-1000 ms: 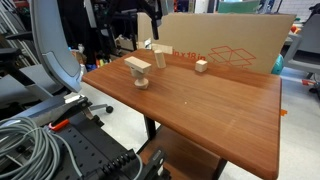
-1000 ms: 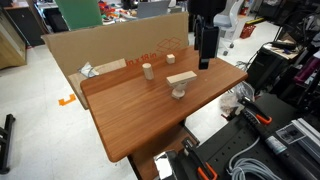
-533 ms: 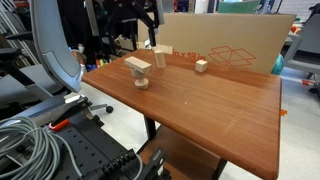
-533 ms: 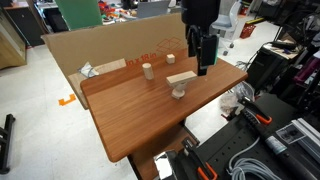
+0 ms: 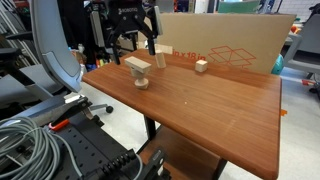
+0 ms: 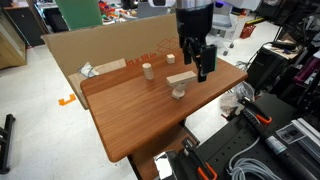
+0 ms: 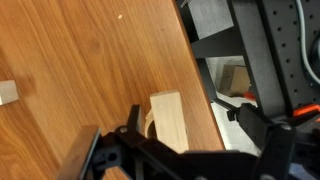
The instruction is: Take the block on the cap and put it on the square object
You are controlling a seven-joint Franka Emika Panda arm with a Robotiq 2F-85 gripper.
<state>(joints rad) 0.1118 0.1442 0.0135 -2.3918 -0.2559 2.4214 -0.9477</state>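
Note:
The block lies below my gripper, nearer one finger, so next I will lower my gripper over the block on the cap [image 5: 138,64] [image 7: 170,120] and move a little sideways to center its open fingers.
The block [image 5: 138,65] is a flat pale wood slab lying on the round cap [image 5: 141,81] near the table's edge. Both also show in the other exterior view, block [image 6: 181,78] on cap [image 6: 180,92]. The small wooden cube [image 5: 201,66] stands apart near the cardboard, and also shows in an exterior view [image 6: 170,58] and at the wrist view's edge [image 7: 7,92]. My gripper [image 5: 134,45] is open and empty, just above and beside the block [image 6: 203,68]. In the wrist view the block [image 7: 170,120] lies between the open jaws [image 7: 195,125], near one finger.
A taller upright wooden piece [image 5: 160,57] stands near the block, also in an exterior view [image 6: 147,71]. A large cardboard sheet [image 5: 230,40] walls the table's far side. The table edge [image 7: 205,95] runs close to the block. Cables and equipment lie on the floor beyond.
My gripper has come down and moved closer to the block on the cap. The block, cap and cube have not moved.

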